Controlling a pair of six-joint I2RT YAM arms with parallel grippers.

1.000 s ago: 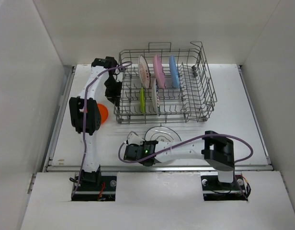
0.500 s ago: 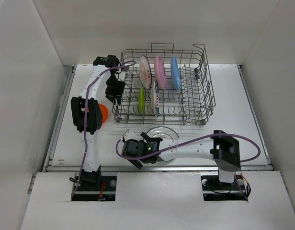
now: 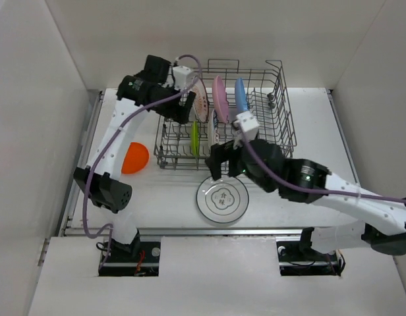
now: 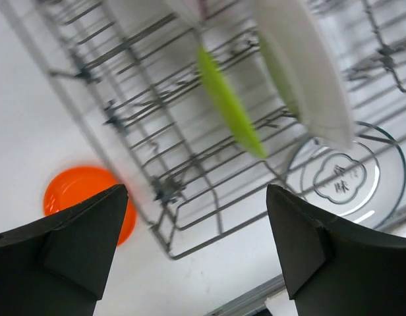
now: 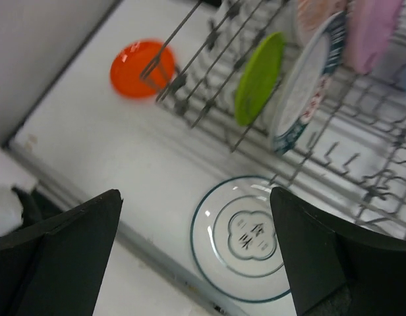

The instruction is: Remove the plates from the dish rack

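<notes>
I should move my left gripper down and to the right in the top view, onto the upper rim of the lime green plate, because the lime green plate is standing upright with open gaps beside it.
The grey wire dish rack (image 3: 275, 125) holds upright plates: a white patterned one (image 3: 198, 100), a pink one (image 3: 219, 99), a blue one (image 3: 240, 95), a lime green one (image 3: 195, 137) and another white one (image 3: 213, 135). An orange plate (image 3: 135, 157) lies on the table left of the rack. A white teal-rimmed plate (image 3: 221, 197) lies flat in front of it. My left gripper (image 3: 187, 110) hovers open over the rack's back left part, with the lime plate (image 4: 229, 105) below it. My right gripper (image 3: 217, 160) hangs open and empty above the rack's front edge and the flat plate (image 5: 246, 237).
The rack's wire wall (image 4: 163, 164) and tines (image 5: 209, 85) stand close under both grippers. White walls enclose the table on the left, back and right. A metal strip (image 3: 216, 230) runs along the table's near edge.
My right gripper let go of the white teal-rimmed plate on the table, opened, and rose toward the rack's front. My left gripper opened and lifted from the rack's left wall to above its back left part.
</notes>
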